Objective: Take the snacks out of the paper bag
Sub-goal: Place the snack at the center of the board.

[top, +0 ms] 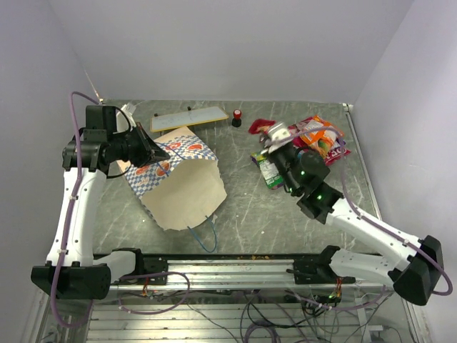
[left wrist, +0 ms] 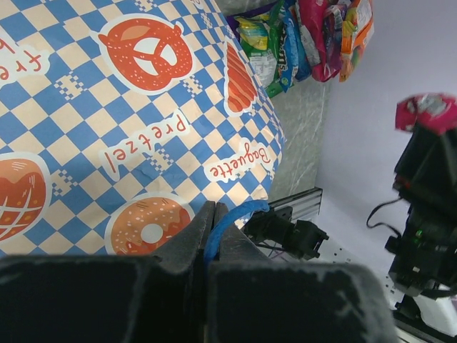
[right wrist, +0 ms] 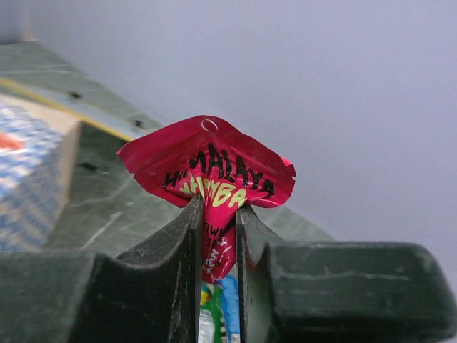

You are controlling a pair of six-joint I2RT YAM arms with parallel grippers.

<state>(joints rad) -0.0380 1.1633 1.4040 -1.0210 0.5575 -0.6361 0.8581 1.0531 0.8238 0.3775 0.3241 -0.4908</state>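
The spot over the green packet [right wrist: 212, 314] is below my right gripper, so next my right gripper will tilt downward and go down there to let go of the magenta-red snack packet [right wrist: 214, 168].
The blue-and-white checkered paper bag [top: 178, 179] lies tilted on the table at left centre, its open mouth toward the near edge. My left gripper [top: 153, 151] is shut on the bag's blue cord handle [left wrist: 235, 218], with the bag's printed side [left wrist: 128, 107] filling the left wrist view. My right gripper [top: 268, 137] is shut on a small magenta-red snack packet [right wrist: 214, 168] and holds it above the table. A pile of colourful snacks [top: 321, 139] lies at the back right. A green packet [top: 268, 171] lies beside my right arm, and the pile also shows in the left wrist view [left wrist: 307, 36].
A flat white yellow-edged board [top: 189, 118] lies at the back behind the bag. A small red-and-black knob [top: 236, 118] stands beside it. The bag's other blue handle [top: 203, 236] trails toward the near rail. Walls close in the table on three sides.
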